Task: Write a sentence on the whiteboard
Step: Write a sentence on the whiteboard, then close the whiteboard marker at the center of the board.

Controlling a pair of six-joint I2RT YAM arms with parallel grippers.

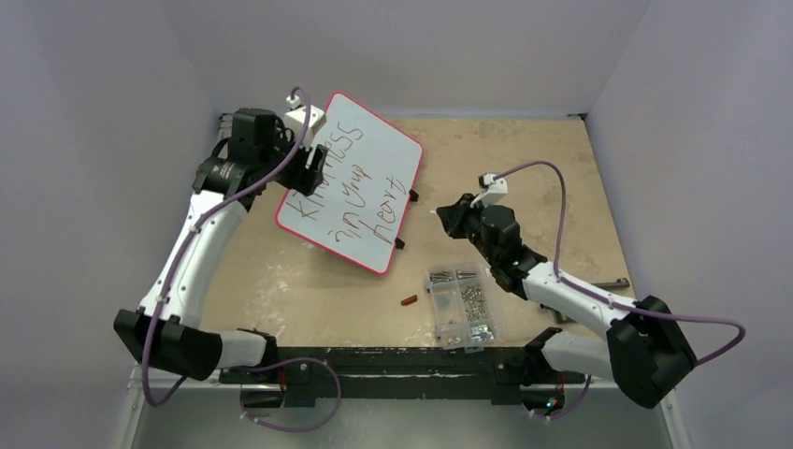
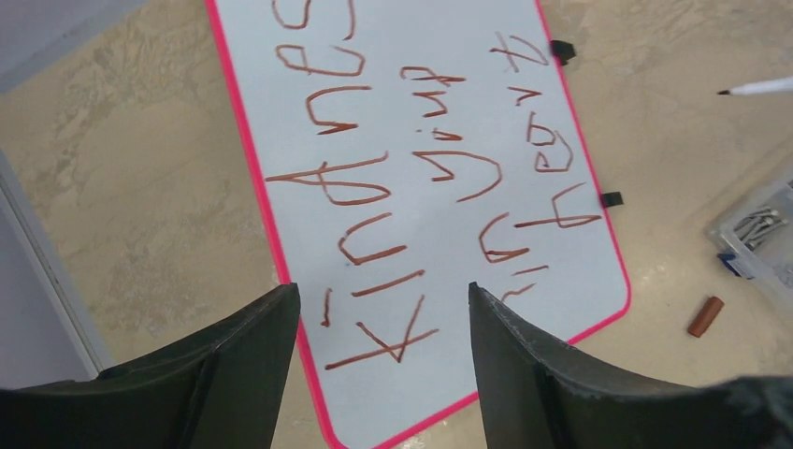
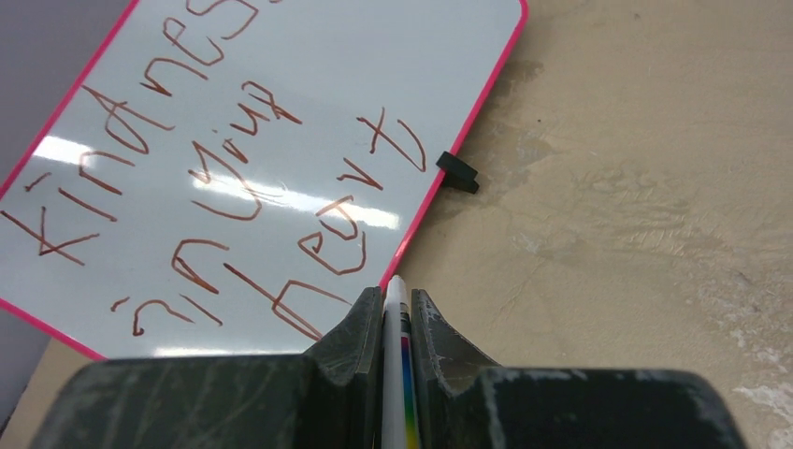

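Note:
My left gripper should next move across the board, back and down onto the marker cap (image 1: 409, 300) (image 2: 706, 316), because the cap is below it and to its right in the top view.
The whiteboard (image 1: 385, 155) with its pink rim lies slanted on the table at the back left. It also shows in the left wrist view (image 2: 281, 215) and the right wrist view (image 3: 449, 56). The sentence (image 1: 342, 190) is in red-brown marker, three lines reading "kindness in your heart" (image 2: 421, 159) (image 3: 215, 178). My left gripper (image 1: 313, 161) (image 2: 383, 299) hangs open over the board's left end, above the "K", touching nothing. My right gripper (image 1: 447, 217) (image 3: 395, 304) is shut on a white marker (image 3: 394, 323), just off the board's right edge. The marker's tip (image 2: 757, 88) is off the board.
A clear compartmented screw box (image 1: 460, 306) (image 2: 762, 234) stands near the front middle. A small red-brown marker cap (image 1: 409, 300) (image 2: 706, 316) lies on the table beside it. Black clip feet (image 3: 458, 173) stick out from the board's right edge. Walls close in the table on three sides.

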